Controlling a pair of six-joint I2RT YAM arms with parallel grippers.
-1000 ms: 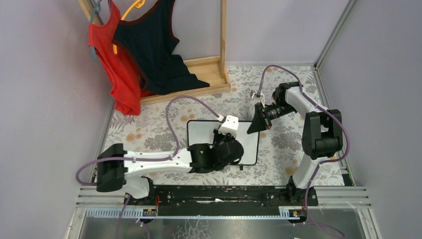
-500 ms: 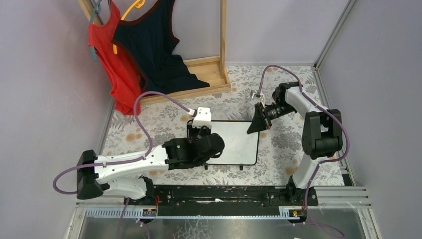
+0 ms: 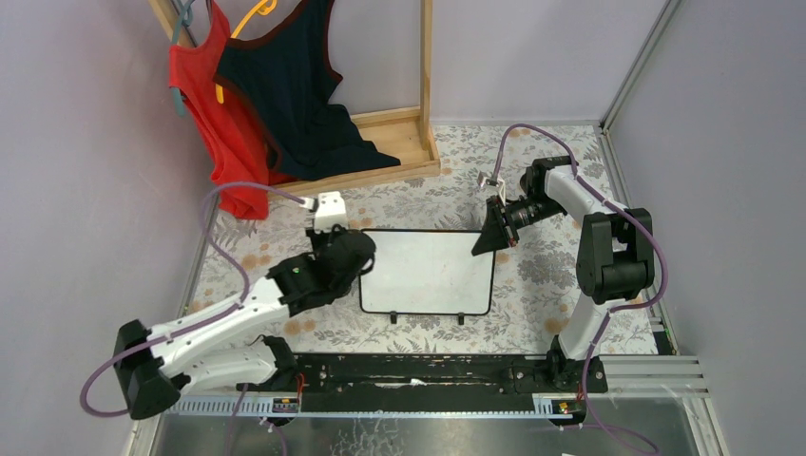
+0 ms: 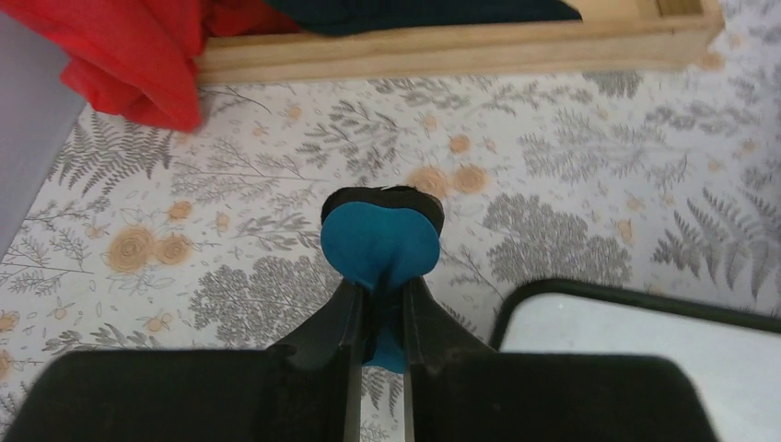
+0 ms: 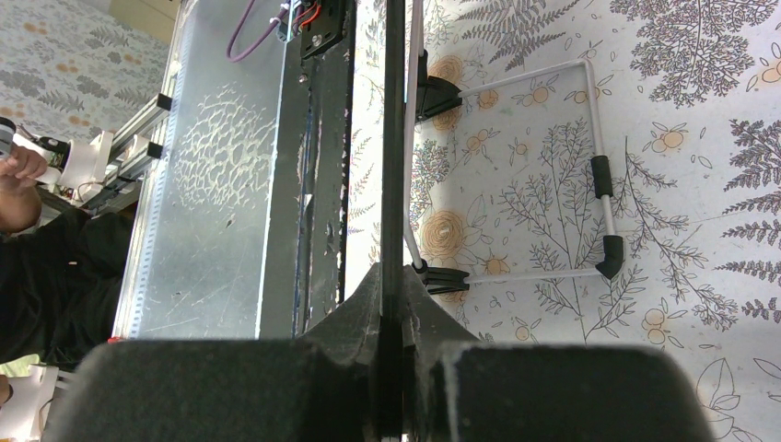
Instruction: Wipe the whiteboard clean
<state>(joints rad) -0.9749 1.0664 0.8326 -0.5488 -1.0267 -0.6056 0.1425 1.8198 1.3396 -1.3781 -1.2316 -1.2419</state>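
The eraser needs to go down onto the open floral cloth near the clothes rack, so my left gripper will first move away from the whiteboard [image 3: 428, 271].
The whiteboard [image 3: 428, 271] stands tilted on the floral cloth, its white face blank, in a thin black frame. My right gripper [image 3: 487, 239] is shut on its top right edge; in the right wrist view the board's black edge [image 5: 393, 138] runs straight out from between the fingers, with its wire stand [image 5: 599, 175] behind. My left gripper [image 4: 379, 285] is shut on the small blue-black eraser [image 4: 379, 239], held over the cloth just left of the board's corner [image 4: 635, 331]. In the top view the left gripper [image 3: 344, 249] sits beside the board's left edge.
A wooden clothes rack [image 3: 380, 142] with a red top [image 3: 214, 114] and a dark top [image 3: 285, 85] stands at the back left. The black base rail [image 3: 409, 370] runs along the near edge. Purple walls close both sides.
My left arm has swept left across the board's face and off its left edge with the eraser. The right arm and the board have not moved.
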